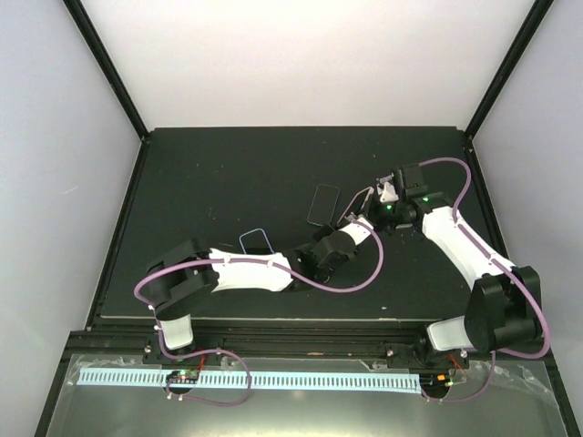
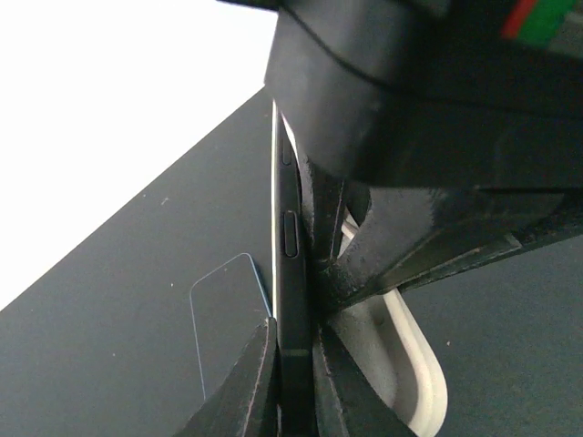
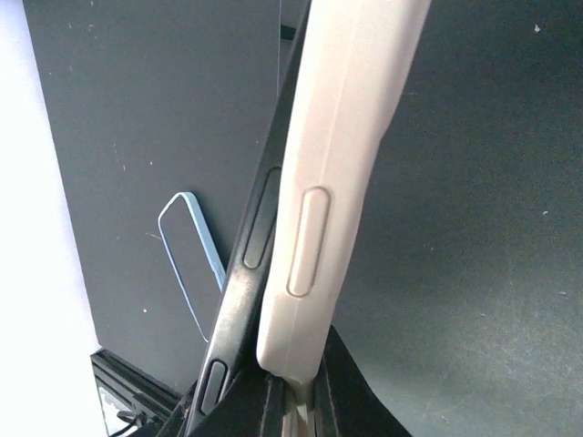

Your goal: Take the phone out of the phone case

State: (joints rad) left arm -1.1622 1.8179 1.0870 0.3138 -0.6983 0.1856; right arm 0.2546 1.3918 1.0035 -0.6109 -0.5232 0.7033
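Note:
The robot's left gripper will next go to the left in the top view and lower the phone onto the mat between the flat items, because that part of the mat is empty.
In the left wrist view, my left gripper (image 2: 293,328) is shut on the lower edge of the black phone (image 2: 291,264), which stands edge-on with its side buttons showing. The beige phone case (image 2: 414,364) hangs just to its right, under the black fingers (image 2: 428,250) of my right gripper. In the right wrist view, my right gripper (image 3: 297,366) is shut on the end of the case (image 3: 337,164). The phone (image 3: 244,273) leans away from the case at its left side. In the top view the left gripper (image 1: 339,235) and right gripper (image 1: 372,211) meet at mid-table, with the case (image 1: 357,211) between them.
Two flat rectangular items with light blue edges lie on the black mat: one (image 1: 323,202) just beyond the left gripper, one (image 1: 258,241) beside the left forearm. One shows in the left wrist view (image 2: 228,323) and one in the right wrist view (image 3: 191,259). White walls enclose the table.

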